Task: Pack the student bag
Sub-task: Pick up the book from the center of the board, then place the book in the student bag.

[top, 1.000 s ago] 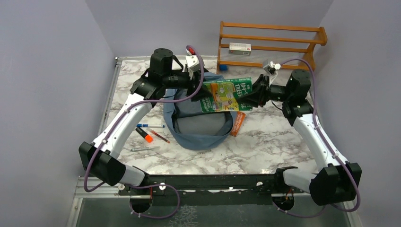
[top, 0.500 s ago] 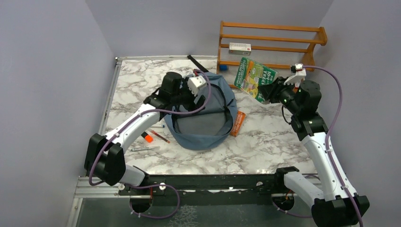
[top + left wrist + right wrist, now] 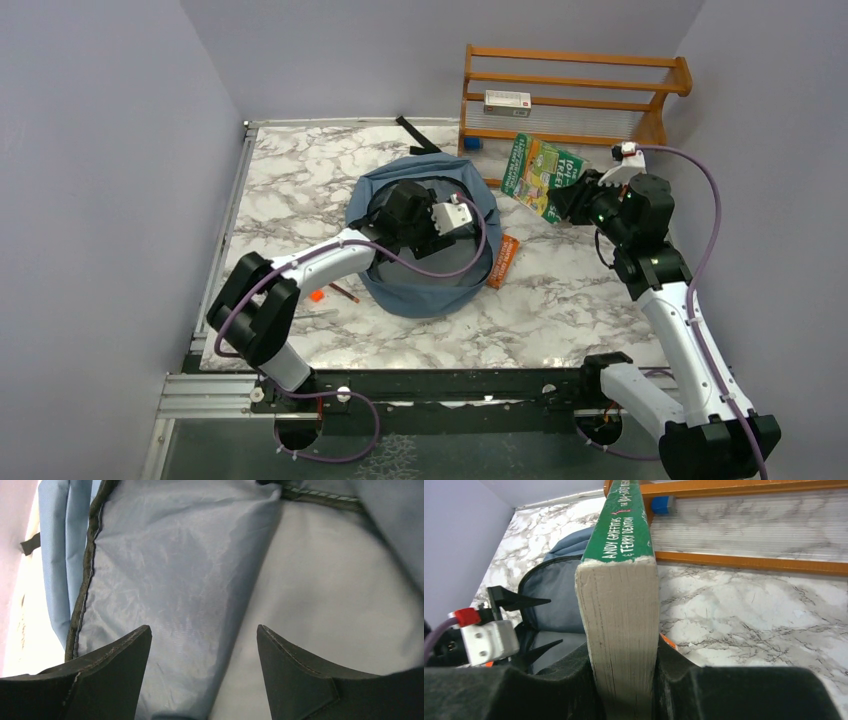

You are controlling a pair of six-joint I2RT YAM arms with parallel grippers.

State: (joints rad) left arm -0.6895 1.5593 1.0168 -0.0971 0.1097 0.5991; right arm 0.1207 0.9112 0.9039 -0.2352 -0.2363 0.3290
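Observation:
The left gripper should first go down and move slightly toward the orange item, to get onto the fold of the bag's upper flap (image 3: 237,625).
The student bag (image 3: 425,298) lies open in the middle of the marble table, its pale blue lining (image 3: 175,570) filling the left wrist view. My left gripper (image 3: 468,224) is open inside the bag's mouth, pointing right. Its fingertips (image 3: 142,635) hover just over the lining with nothing between them. A thick green paperback (image 3: 540,172) is held up in the air to the right of the bag, in front of the rack. My right gripper (image 3: 572,196) is shut on the book's page edge (image 3: 621,605). From the right wrist, the open left gripper (image 3: 555,621) shows in the bag.
A wooden rack (image 3: 575,95) stands at the back right with a small white box (image 3: 507,101) on its shelf and a blue object (image 3: 472,143) at its foot. An orange item (image 3: 504,262) lies against the bag's right side. Pens (image 3: 318,294) lie left of the bag.
My left gripper let go of the green book above the bag, opened and moved down into the bag's mouth. My right gripper carried the green book from over the bag to the right, near the rack.

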